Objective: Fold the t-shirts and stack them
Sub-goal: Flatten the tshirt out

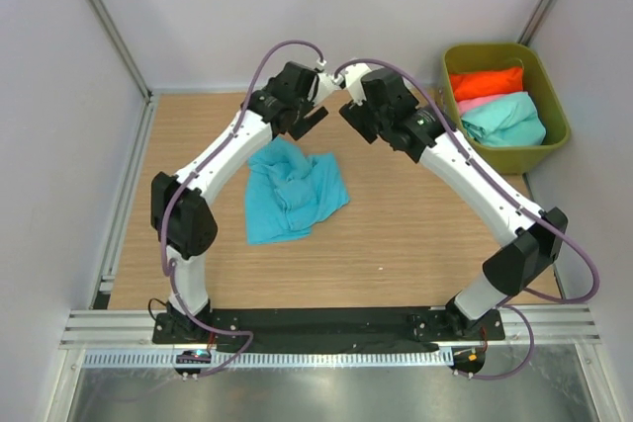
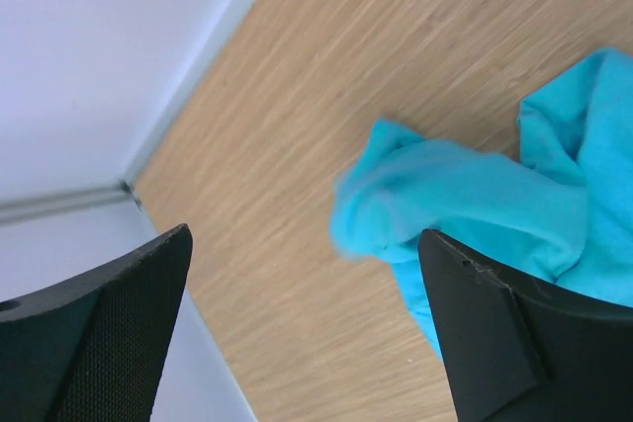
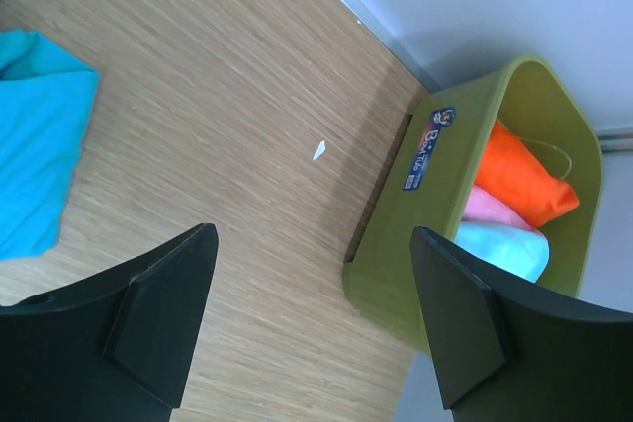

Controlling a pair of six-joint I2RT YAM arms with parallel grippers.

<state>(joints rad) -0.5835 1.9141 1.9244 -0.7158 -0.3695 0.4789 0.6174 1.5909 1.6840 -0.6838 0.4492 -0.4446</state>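
My right gripper moves across and down onto the turquoise shirt's far end (image 1: pixel 274 153) next, since that end lies below it and to its left in the top view.
A turquoise-blue t-shirt (image 1: pixel 292 190) lies crumpled on the wooden table, left of centre. My left gripper (image 1: pixel 313 118) hovers just beyond the shirt's far edge, open and empty. In the left wrist view that gripper (image 2: pixel 305 236) frames bare wood, with the turquoise shirt (image 2: pixel 475 195) bunched beside the right finger. My right gripper (image 1: pixel 352 114) hangs open close to the left one, holding nothing. The right wrist view shows this gripper (image 3: pixel 315 232) over bare table. Orange-red (image 1: pixel 487 82), pink (image 1: pixel 473 103) and mint-green (image 1: pixel 506 118) t-shirts sit in the bin.
The olive-green plastic bin (image 1: pixel 555 96) stands at the table's far right corner; its side (image 3: pixel 445 205) is near my right finger. A small white scrap (image 3: pixel 318 151) lies on the wood. White walls and a metal rail (image 1: pixel 124 205) border the table.
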